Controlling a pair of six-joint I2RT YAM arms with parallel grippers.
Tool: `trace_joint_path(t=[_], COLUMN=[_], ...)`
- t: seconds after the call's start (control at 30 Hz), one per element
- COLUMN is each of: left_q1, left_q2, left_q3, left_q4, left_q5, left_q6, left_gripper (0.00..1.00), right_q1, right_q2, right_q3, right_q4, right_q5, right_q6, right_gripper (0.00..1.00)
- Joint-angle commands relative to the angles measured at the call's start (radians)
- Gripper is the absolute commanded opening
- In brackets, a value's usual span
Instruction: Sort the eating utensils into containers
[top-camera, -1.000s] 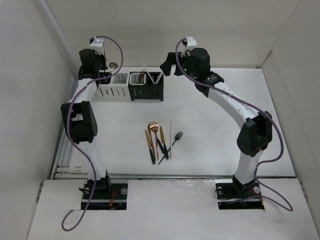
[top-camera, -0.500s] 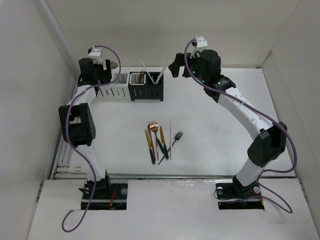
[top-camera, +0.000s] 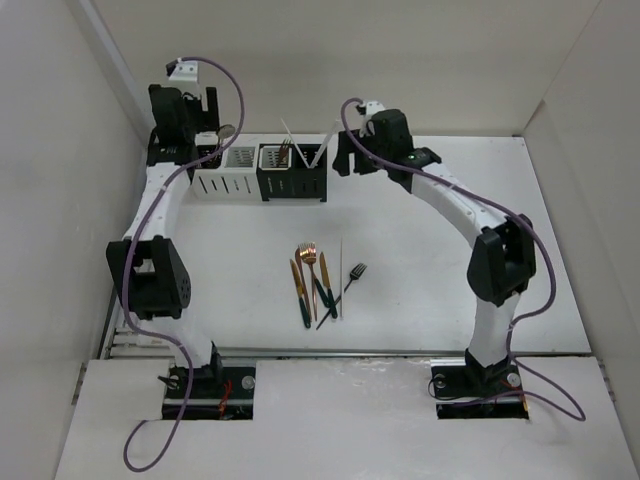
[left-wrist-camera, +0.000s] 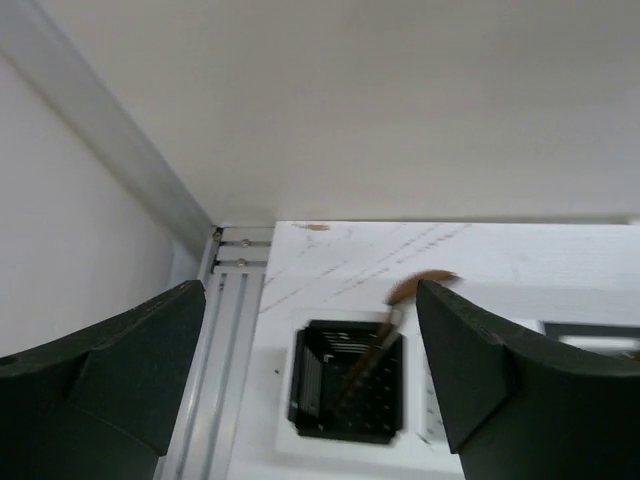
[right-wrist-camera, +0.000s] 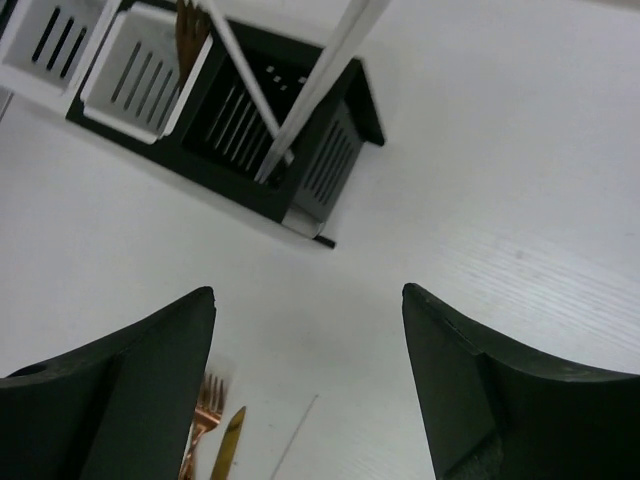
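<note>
I should next bring my left gripper back and down onto the middle of the thin stick, which is below it, to the right in the top view, because the spoon is free.
The containers (top-camera: 262, 172) stand in a row at the back left of the table. My left gripper (left-wrist-camera: 310, 300) hangs open above the left end compartment (left-wrist-camera: 350, 385). A copper spoon (left-wrist-camera: 400, 310) leans in that compartment, free of my fingers. My right gripper (right-wrist-camera: 308, 292) is open and empty, just right of the row. Below it is a black caddy (right-wrist-camera: 325, 165) holding two white sticks (right-wrist-camera: 330, 60). Loose utensils lie mid-table: a copper fork (top-camera: 307, 255), a gold-bladed knife (top-camera: 297, 285), a black fork (top-camera: 355, 272) and a thin stick (top-camera: 340, 280).
The back wall rises close behind the row of caddies. An aluminium rail (left-wrist-camera: 225, 300) runs along the left table edge beside the end compartment. White caddies (right-wrist-camera: 130, 70) sit left of the black one. The side walls (top-camera: 60, 200) enclose the table.
My left gripper has opened, let go of the copper spoon into the end compartment, and risen. My right arm came down, its jaws a little narrower.
</note>
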Motion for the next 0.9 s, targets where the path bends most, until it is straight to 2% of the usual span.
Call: trace_joint_path(t=[0.0, 0.1, 0.17, 0.23, 0.33, 0.37, 0.47, 0.53, 0.57, 0.73, 0.87], left_q1=[-0.111, -0.219, -0.325, -0.417, -0.509, -0.573, -0.68, -0.718, -0.733, -0.804, -0.804], left_q2=[-0.139, -0.171, -0.213, -0.262, -0.297, -0.297, -0.288, -0.268, -0.245, -0.178, -0.113], left_q3=[-0.032, -0.074, -0.153, -0.225, -0.343, -0.363, -0.41, -0.422, -0.422, -0.422, -0.411], left_q4=[-0.089, -0.229, -0.325, -0.349, -0.349, -0.349, -0.358, -0.37, -0.37, -0.379, -0.402], left_q5=[0.018, 0.092, 0.125, 0.145, 0.184, 0.184, 0.207, 0.259, 0.259, 0.308, 0.297], left_q6=[0.042, 0.101, 0.101, 0.049, 0.029, 0.029, 0.052, 0.061, 0.061, 0.0, -0.135], left_gripper=[0.83, 0.79, 0.77, 0.76, 0.74, 0.74, 0.74, 0.74, 0.74, 0.74, 0.66], right_q1=[0.033, 0.033, 0.022, 0.001, -0.068, -0.083, -0.105, -0.114, -0.114, -0.114, -0.114], right_q2=[0.022, -0.017, -0.063, -0.155, -0.31, -0.353, -0.532, -0.618, -0.693, -0.842, -0.924], right_q3=[0.068, 0.001, -0.058, -0.177, -0.375, -0.424, -0.576, -0.648, -0.665, -0.688, -0.688], right_q4=[0.08, 0.107, 0.107, 0.09, 0.064, 0.053, 0.031, 0.007, 0.007, -0.086, -0.169], right_q5=[-0.094, -0.07, 0.042, 0.131, 0.226, 0.251, 0.369, 0.45, 0.467, 0.518, 0.527], right_q6=[0.028, 0.074, 0.122, 0.203, 0.297, 0.338, 0.358, 0.358, 0.358, 0.326, 0.326], right_gripper=[0.81, 0.82, 0.82, 0.82, 0.74, 0.71, 0.7, 0.7, 0.7, 0.7, 0.7])
